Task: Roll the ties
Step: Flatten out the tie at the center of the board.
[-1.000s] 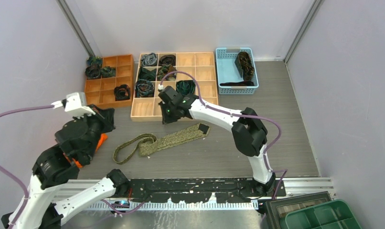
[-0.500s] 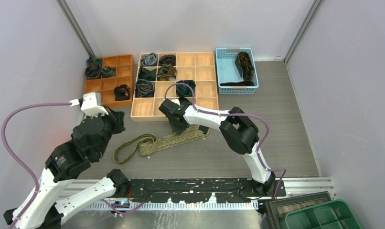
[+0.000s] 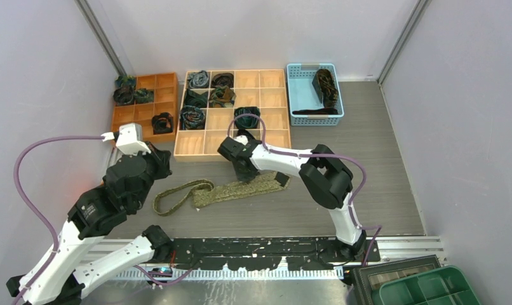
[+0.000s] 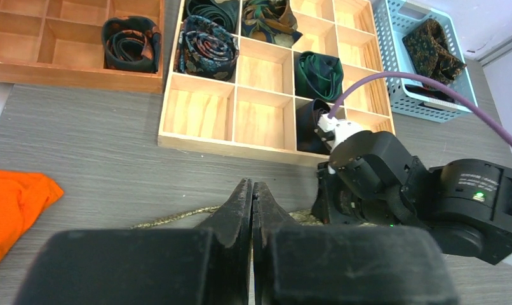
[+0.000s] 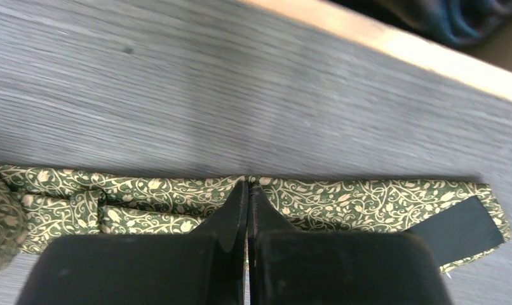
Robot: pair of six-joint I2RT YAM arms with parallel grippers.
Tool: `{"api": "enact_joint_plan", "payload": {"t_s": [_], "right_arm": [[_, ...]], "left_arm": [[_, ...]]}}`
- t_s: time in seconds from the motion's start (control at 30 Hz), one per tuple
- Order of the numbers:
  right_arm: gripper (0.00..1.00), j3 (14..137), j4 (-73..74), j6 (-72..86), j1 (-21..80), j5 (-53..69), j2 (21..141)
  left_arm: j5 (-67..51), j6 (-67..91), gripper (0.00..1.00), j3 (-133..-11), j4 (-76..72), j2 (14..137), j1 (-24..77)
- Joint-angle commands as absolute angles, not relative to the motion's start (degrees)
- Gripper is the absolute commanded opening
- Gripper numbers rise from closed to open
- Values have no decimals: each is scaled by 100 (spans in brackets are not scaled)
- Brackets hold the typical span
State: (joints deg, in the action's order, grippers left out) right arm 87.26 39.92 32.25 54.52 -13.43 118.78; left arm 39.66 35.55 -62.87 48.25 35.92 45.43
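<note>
The right gripper slides the tie to the right in the top view next, onto the open tabletop before the blue basket, and releases the tie there.
An olive-gold tie (image 3: 266,183) with a pale vine pattern lies flat on the grey table, its narrow end curled into a loop at the left (image 3: 171,200). My right gripper (image 3: 244,175) is shut, pinching the tie's far edge near its middle; in the right wrist view the fingertips (image 5: 248,185) meet on a small pucker of the fabric (image 5: 368,197). My left gripper (image 4: 252,190) is shut and empty, hovering above the tie's narrow part (image 4: 171,218), left of the right arm. Rolled ties (image 3: 192,116) fill several compartments of the trays behind.
A pale wooden divided tray (image 3: 266,79) stands just behind the right gripper, a darker orange-brown tray (image 3: 164,81) to its left. A blue basket (image 3: 302,95) at the back right holds a dark folded tie (image 3: 325,86). An orange cloth (image 4: 12,197) lies at the left.
My right gripper came down from the tray's front edge onto the tie and shut, and the tie's wide end has slid right and nearer. The left arm swung in toward the tie.
</note>
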Motion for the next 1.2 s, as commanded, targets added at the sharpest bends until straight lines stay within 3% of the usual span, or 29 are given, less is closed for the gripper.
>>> {"api": "enact_joint_plan", "payload": {"t_s": [0.0, 0.27, 0.6, 0.7, 0.87, 1.17], "right_arm": [[1, 7999, 4930, 3382, 4902, -1992, 11496], [1, 7018, 5334, 3255, 3488, -2285, 10417], [3, 6920, 5565, 3035, 2477, -2562, 9971], [10, 7170, 5221, 2952, 2644, -2026, 9483], [41, 7403, 4678, 2935, 2869, -929, 8924], [58, 7357, 4173, 2891, 2989, 451, 8994]], "left_arm": [[3875, 3611, 0, -6128, 4378, 3722, 4562], [3534, 3678, 0, -5811, 4000, 4299, 4562], [2653, 3978, 0, -5441, 3589, 5475, 4346], [2171, 4243, 0, -5290, 3552, 5707, 3880], [629, 4540, 1, -5011, 3458, 6060, 2848], [703, 4456, 33, -5355, 4548, 7065, 2728]]}}
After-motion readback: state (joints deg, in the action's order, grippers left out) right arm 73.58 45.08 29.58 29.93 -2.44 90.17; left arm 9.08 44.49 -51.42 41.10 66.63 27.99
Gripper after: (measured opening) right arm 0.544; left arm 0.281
